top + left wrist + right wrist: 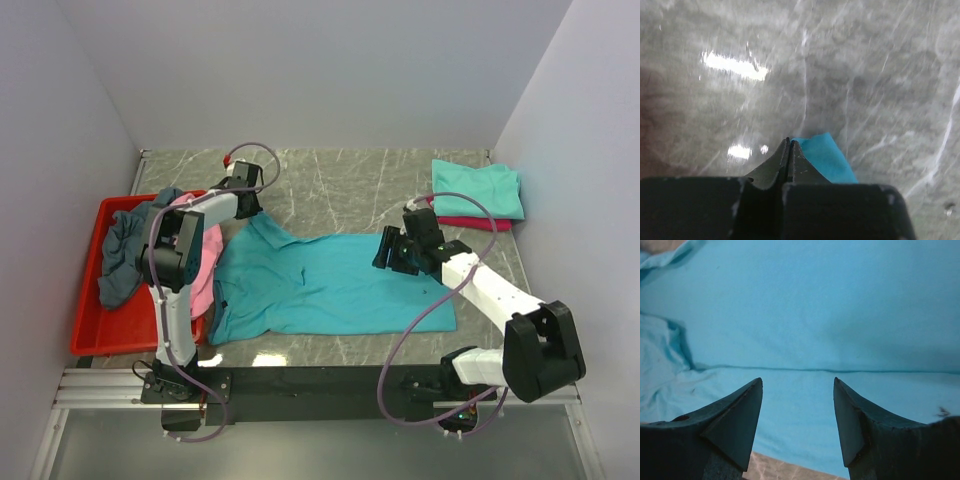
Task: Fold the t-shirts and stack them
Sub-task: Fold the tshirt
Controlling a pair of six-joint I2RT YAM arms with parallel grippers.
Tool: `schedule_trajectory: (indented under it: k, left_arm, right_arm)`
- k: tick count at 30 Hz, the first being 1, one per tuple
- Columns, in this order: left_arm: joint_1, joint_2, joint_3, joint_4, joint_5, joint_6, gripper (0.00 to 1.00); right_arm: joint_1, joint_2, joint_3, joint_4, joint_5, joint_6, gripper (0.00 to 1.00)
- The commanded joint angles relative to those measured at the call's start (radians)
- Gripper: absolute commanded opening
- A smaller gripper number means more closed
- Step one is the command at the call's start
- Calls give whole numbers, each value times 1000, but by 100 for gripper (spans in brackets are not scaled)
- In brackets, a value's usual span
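My right gripper should next move toward the stacked shirts and down to close on the shirt's far hem corner, while my left gripper is closed on the sleeve tip.
The turquoise collared t-shirt (330, 285) lies spread on the marble table (350, 185), collar to the left. My left gripper (250, 207) is shut on its upper-left sleeve tip; the left wrist view shows the jaws closed on a corner of turquoise cloth (827, 157). My right gripper (385, 250) is open and hovers over the shirt's upper right edge; the right wrist view shows turquoise cloth (805, 315) between and beyond the fingers (740, 410). A pink shirt (205, 260) and a slate-grey shirt (125, 250) lie in the red tray. Folded mint-green (478, 187) and crimson (470, 224) shirts are stacked at the back right.
The red plastic tray (88, 305) sits at the left edge of the table. White walls close in the left, back and right sides. The arms' mounting rail (320, 382) runs along the near edge.
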Motion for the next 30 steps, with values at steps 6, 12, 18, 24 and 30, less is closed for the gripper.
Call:
schedule_trajectory:
  k: [6, 12, 18, 24, 30]
  left_arm:
    - [-5, -168, -90, -6, 92, -23, 0]
    - [-5, -225, -126, 6, 132, -31, 0]
    - [-5, -246, -150, 15, 145, -28, 0]
    - [-5, -246, -148, 14, 168, -31, 0]
    - [-5, -253, -151, 8, 168, -31, 0]
  right_arm:
    - [-102, 178, 208, -17, 277, -65, 66]
    - [-214, 352, 357, -30, 355, -78, 66]
    - [-268, 458, 417, -27, 419, -95, 66]
    - [-299, 524, 460, -24, 463, -114, 66]
    - [-326, 551, 459, -2, 460, -118, 66]
